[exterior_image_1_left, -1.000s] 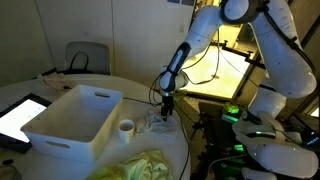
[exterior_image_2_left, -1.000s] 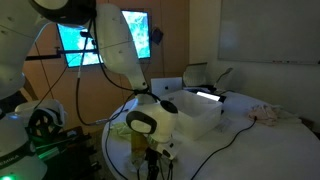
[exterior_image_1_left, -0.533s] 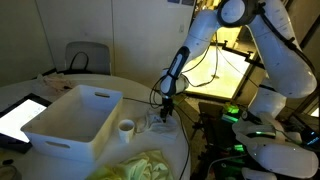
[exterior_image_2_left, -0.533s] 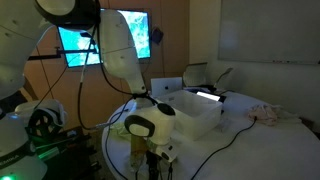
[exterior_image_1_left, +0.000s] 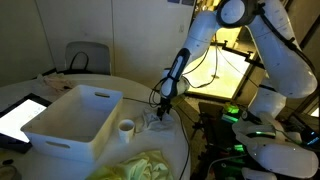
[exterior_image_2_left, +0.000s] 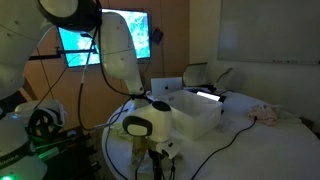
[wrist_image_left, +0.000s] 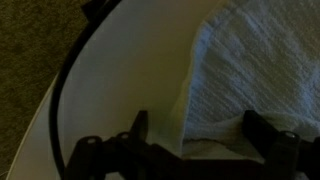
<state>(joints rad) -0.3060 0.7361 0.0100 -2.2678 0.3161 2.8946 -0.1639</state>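
My gripper stays low next and draws its open fingers together across the near edge of the white ribbed towel (exterior_image_1_left: 164, 114), because that edge already lies between them.
My gripper (wrist_image_left: 196, 135) hangs low over the table's edge and is open, with its dark fingers (wrist_image_left: 138, 125) set wide on either side of the near edge of a white ribbed towel (wrist_image_left: 250, 70). The towel lies crumpled on the pale tabletop (wrist_image_left: 130, 70), and nothing is gripped. In an exterior view the gripper (exterior_image_1_left: 166, 107) points straight down beside a small crumpled white towel (exterior_image_1_left: 153, 121). In an exterior view the gripper body (exterior_image_2_left: 143, 126) hides the fingertips and the towel.
A large white bin (exterior_image_1_left: 75, 120) stands on the round table, with a small white cup (exterior_image_1_left: 125, 127) beside it and a yellow-green cloth (exterior_image_1_left: 145, 166) at the front. A tablet (exterior_image_1_left: 18, 118) lies at the far side. A black cable (wrist_image_left: 62, 85) follows the table's rim above carpet (wrist_image_left: 30, 45).
The gripper has shifted only slightly over the towel's edge. Its jaws stay wide and nothing else has moved.
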